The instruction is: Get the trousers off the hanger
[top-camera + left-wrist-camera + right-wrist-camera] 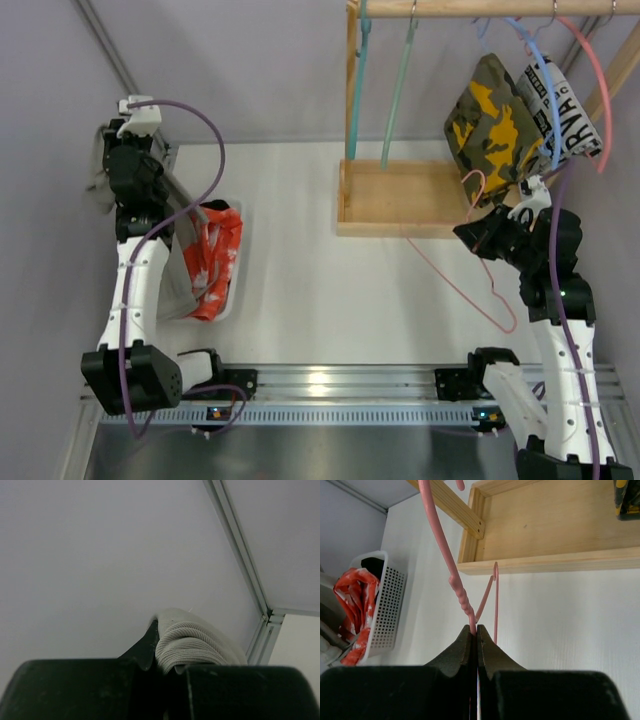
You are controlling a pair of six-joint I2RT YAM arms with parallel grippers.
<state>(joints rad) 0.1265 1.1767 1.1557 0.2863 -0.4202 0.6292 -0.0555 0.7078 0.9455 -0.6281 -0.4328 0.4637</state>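
Observation:
The raised grey cloth is hanging outside the white basket (207, 255) by the wall, so my left gripper needs to move back and down over the basket next to release the fold of the cloth.
The grey trousers (180, 272) hang from my left gripper (108, 180), raised at the far left by the wall; their lower part drapes over and into the basket. In the left wrist view my left gripper (160, 655) is shut on a fold of grey ribbed cloth (195, 642). The camouflage trousers (490, 125) hang on a blue hanger (540, 75) at the rack's right end. My right gripper (470, 232) is shut on a bare pink hanger (450, 277) low over the table; the right wrist view shows the gripper (475, 630) pinching its wire (455, 580).
A white basket (237, 262) holding a red-orange and white garment (215, 255) stands at the left. The wooden rack has a base tray (400, 200) and a top rail (480, 8) with two empty teal hangers (358, 90). A black-and-white garment (565, 115) hangs beside the camouflage trousers.

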